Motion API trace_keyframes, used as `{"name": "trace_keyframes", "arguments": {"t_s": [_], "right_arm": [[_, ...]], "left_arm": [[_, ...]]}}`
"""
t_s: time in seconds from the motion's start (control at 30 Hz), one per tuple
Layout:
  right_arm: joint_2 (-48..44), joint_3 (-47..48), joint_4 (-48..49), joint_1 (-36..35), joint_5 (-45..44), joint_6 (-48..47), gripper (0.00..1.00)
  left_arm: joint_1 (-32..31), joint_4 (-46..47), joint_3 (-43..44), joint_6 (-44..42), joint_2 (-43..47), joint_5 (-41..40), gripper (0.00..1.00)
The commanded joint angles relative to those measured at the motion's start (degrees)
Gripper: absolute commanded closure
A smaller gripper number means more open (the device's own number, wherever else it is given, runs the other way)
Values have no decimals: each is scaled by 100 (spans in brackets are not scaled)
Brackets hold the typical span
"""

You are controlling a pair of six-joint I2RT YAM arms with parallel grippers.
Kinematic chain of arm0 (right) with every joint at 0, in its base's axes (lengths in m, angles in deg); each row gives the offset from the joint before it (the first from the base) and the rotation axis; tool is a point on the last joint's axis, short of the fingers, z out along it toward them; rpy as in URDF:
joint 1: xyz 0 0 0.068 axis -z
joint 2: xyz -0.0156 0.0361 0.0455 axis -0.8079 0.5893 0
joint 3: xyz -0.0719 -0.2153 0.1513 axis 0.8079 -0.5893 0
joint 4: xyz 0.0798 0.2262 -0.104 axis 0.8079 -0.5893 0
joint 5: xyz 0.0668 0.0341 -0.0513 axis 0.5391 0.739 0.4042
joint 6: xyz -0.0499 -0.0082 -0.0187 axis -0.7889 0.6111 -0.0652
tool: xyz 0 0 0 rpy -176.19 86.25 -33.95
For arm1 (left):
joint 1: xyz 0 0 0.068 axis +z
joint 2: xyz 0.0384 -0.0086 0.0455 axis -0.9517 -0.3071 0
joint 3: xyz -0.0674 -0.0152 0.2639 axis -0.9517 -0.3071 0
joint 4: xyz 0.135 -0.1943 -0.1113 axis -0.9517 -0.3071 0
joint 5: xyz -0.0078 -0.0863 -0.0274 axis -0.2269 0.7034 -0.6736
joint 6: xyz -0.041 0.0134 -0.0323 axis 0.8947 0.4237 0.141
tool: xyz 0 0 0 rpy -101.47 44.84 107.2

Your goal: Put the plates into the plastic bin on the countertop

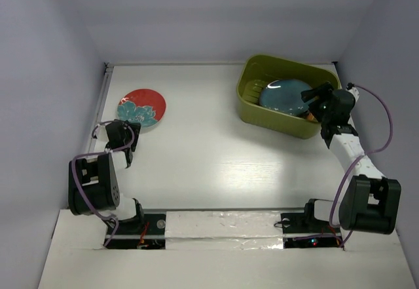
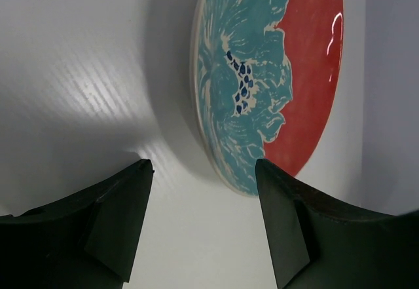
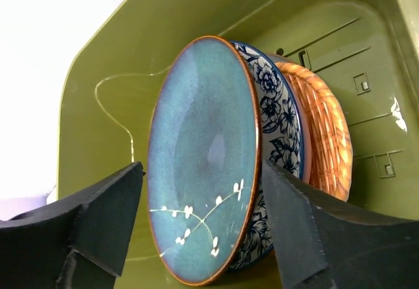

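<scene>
My left gripper moves outward onto the red plate's near rim [image 1: 133, 123] [image 2: 208, 146] by the teal flower next and closes, because that rim lies just beyond its open fingers.
A red plate with a teal flower [image 1: 141, 107] lies flat on the white countertop [image 1: 209, 151] at the far left. My left gripper [image 1: 128, 134] is open and empty just in front of it; in the left wrist view the plate [image 2: 268, 79] lies just beyond the gripper [image 2: 203, 166]. The olive-green bin [image 1: 258, 111] stands at the far right. A dark teal plate [image 1: 283, 96] lies in it on top of a white-and-blue patterned plate [image 3: 278, 125] and an orange one [image 3: 321, 132]. My right gripper [image 1: 313, 103] hovers open over the teal plate [image 3: 203, 158]. Other plates are partly hidden.
Pale lavender walls enclose the countertop on the left, back and right. The bin's right end sits close to the right wall. The slotted bin floor [image 3: 353, 53] shows beside the stack. Both arm bases stand at the near edge.
</scene>
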Motion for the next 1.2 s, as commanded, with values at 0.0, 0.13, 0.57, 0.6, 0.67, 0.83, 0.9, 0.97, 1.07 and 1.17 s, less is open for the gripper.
{"name": "trace_keyframes", "arguments": {"t_s": [0.0, 0.13, 0.57, 0.6, 0.67, 0.83, 0.9, 0.97, 1.07, 1.17], "right_arm": [[-449, -195, 354, 38, 99, -63, 24], [-758, -276, 371, 38, -147, -194, 21], [8, 263, 211, 38, -580, -521, 9], [-324, 209, 256, -14, -491, -477, 10], [-625, 121, 301, -67, -211, -432, 11], [-1688, -90, 274, -427, 204, -476, 12], [-1987, -222, 274, -550, 344, -459, 14], [-2418, -424, 214, -725, 406, -494, 16], [-2918, -766, 396, -1024, 764, -450, 35], [-3061, -1021, 538, -1612, 933, -353, 96]], "left_arm": [[44, 112, 241, 193, -272, -1, 38], [44, -168, 567, 220, -422, -72, 42], [-175, -1091, 1489, -44, -932, -449, 50], [-175, -1170, 1533, -88, -958, -502, 52], [-228, -1232, 1656, -97, -1037, -528, 53], [-228, -1381, 1920, -123, -1257, -538, 70], [-228, -1294, 2026, -158, -1380, -398, 82], [-228, -1232, 1983, -185, -1381, -353, 100], [-228, -890, 1624, -106, -1144, -309, 100], [-228, -425, 1158, 34, -785, -221, 100]]}}
